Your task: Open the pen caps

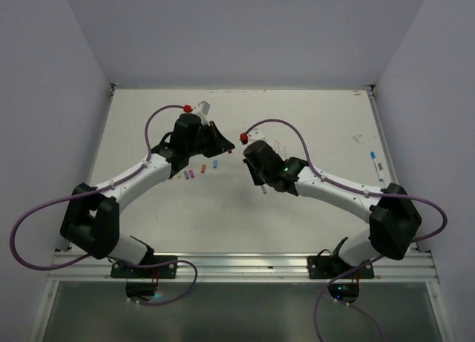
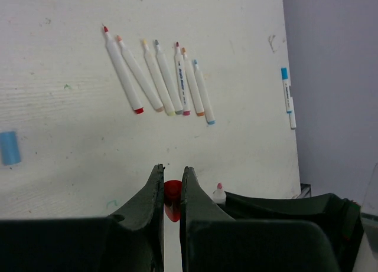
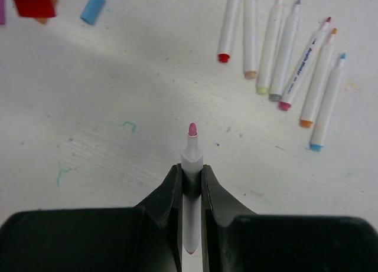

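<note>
I will next carry the uncapped white pen to the right in the top view with my right gripper, then lower it beside the row's blue-tipped pen.
My left gripper (image 2: 172, 176) is shut on a small red pen cap (image 2: 172, 194), held well above the table. My right gripper (image 3: 191, 169) is shut on a white pen (image 3: 191, 147) whose bare pink tip points forward; that tip also shows in the left wrist view (image 2: 219, 191). In the top view the left gripper (image 1: 225, 145) and the right gripper (image 1: 249, 152) face each other, a short gap apart, at mid-table. Several uncapped white pens (image 2: 159, 77) lie in a row beyond them and also show in the right wrist view (image 3: 283, 53).
Loose caps (image 1: 200, 171) lie on the table under the left arm, among them a blue cap (image 3: 93, 6). One capped pen with a blue cap (image 2: 287, 97) lies near the table's right edge (image 1: 375, 164). Purple cables arch over both arms.
</note>
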Robot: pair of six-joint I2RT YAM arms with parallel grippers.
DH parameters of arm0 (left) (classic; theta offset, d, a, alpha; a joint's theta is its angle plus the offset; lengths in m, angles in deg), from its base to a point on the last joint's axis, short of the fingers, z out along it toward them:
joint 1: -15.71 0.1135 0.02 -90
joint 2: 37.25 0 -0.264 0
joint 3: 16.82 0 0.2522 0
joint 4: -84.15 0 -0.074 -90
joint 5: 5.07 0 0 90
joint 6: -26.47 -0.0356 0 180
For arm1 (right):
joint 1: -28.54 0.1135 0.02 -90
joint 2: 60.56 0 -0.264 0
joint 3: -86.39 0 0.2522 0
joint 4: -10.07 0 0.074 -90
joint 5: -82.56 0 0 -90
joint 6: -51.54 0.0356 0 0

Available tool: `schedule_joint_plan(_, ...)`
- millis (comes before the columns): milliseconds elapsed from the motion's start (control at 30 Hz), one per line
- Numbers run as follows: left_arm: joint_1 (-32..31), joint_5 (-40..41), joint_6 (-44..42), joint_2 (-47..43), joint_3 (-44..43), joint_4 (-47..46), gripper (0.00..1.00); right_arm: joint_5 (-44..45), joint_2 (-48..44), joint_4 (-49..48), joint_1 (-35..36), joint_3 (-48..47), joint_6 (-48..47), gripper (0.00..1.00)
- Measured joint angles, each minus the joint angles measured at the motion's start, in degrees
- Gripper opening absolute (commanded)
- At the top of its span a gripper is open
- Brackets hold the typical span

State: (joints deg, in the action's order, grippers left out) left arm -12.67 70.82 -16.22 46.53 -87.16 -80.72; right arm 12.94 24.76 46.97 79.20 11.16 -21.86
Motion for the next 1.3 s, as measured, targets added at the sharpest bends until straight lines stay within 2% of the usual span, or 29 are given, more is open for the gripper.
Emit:
schedule_joint_plan(100, 0.0, 1.1, -1.5, 1.2, -0.4, 1.5, 0.00, 1.2, 0.0, 1.2, -2.7, 0.1, -0.1, 0.00)
schedule_joint_plan(333, 0.0, 1.6, -4.7, 9.9, -1.3, 3.0, 0.00, 1.0, 0.2, 4.0, -20.5, -0.3, -3.0, 0.00)
schedule_joint_plan(433, -0.2, 2.6, -5.9, 13.1, -1.3, 3.9, 0.00, 1.1, 1.4, 4.1, -25.4, -1.1, -5.2, 0.00)
schedule_joint_plan(900, -0.6, 10.2, -10.6, 22.6, -8.3, 9.2, 0.01, -0.8, 17.8, -0.1, -29.3, -5.6, -9.0, 0.00)
schedule_joint_plan(933, -0.6, 10.9, -10.8, 23.0, -8.7, 9.7, 0.02, -0.8, 18.6, -0.3, -29.4, -6.1, -9.1, 0.00)
schedule_joint_plan(1067, -0.6, 13.5, -11.5, 23.9, -9.0, 11.2, 0.19, -1.0, 20.1, -1.6, -29.7, -7.2, -9.5, 0.00)
schedule_joint_plan(1133, -0.6, 14.3, -11.7, 24.0, -9.0, 11.4, 0.21, -1.2, 20.5, -2.0, -29.8, -7.4, -9.7, 0.00)
schedule_joint_plan(1300, -0.6, 15.5, -12.0, 24.0, -9.0, 11.3, 0.33, -2.3, 21.9, -2.6, -29.9, -8.2, -9.9, 0.00)
